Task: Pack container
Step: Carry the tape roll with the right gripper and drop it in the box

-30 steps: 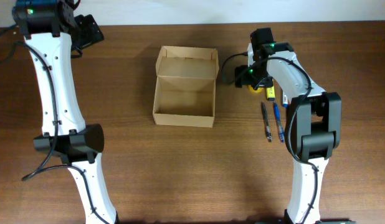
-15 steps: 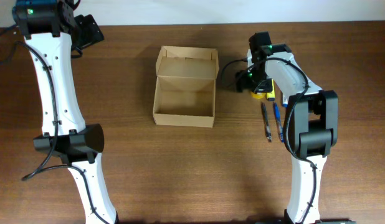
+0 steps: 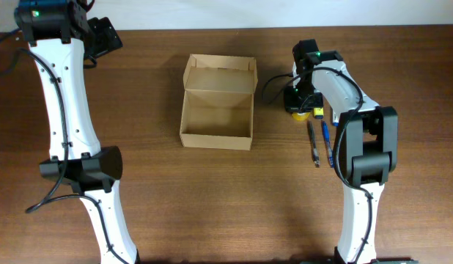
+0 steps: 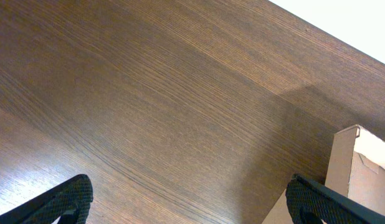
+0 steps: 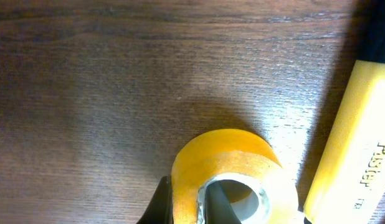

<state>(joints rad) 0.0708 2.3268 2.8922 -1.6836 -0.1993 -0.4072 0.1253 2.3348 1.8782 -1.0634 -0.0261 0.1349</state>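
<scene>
The box's empty bottom is left of my right gripper in the overhead view: I will lift the tape roll (image 3: 303, 113) over the box's side, lower and release it.
The container (image 3: 216, 117), a tan cardboard box with its flap lid (image 3: 219, 73) open at the back, stands empty in the middle of the table. Its corner (image 4: 361, 168) shows at the right of the left wrist view. A yellow tape roll (image 5: 233, 165) lies on the wood to the right of the box. My right gripper (image 5: 187, 202) is shut on its wall, one finger outside and one in the core. From overhead, the right gripper (image 3: 300, 101) covers most of the tape roll (image 3: 303, 113). At far left, my left gripper (image 4: 189, 208) hangs open above bare wood.
A yellow marker (image 5: 351, 155) lies right beside the tape roll, and shows from overhead as the yellow marker (image 3: 319, 111). Two pens (image 3: 313, 143) lie side by side nearer the front. The left arm (image 3: 65, 95) stands along the table's left side.
My right gripper has come down over the tape roll and shut on its wall. The left arm and the box have not moved.
</scene>
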